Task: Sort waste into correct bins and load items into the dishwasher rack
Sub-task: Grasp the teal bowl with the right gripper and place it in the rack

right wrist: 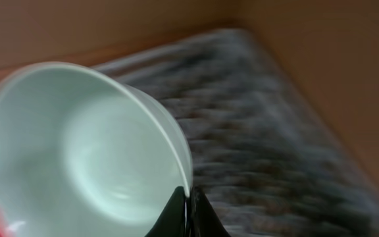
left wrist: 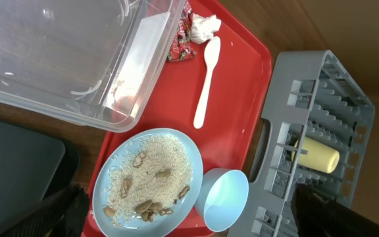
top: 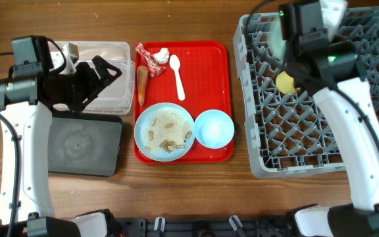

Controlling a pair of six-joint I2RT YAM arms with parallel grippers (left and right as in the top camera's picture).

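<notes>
The rack's slots are free around the yellow cup, so the robot's right gripper will move across next and lower the mint-green bowl beside that cup.
My right gripper is shut on the rim of the mint-green bowl and holds it tilted over the far left part of the grey dishwasher rack. A yellow cup lies in the rack. My left gripper is open and empty over the clear tub. On the red tray are the pale blue plate with rice and beige crumbs, the light blue bowl, the white spoon, the wrapper, the tissue wad and the carrot piece.
The black tray lies in front of the clear tub at the left. The right wrist view is motion-blurred. The left wrist view also shows the tub, the plate and the rack.
</notes>
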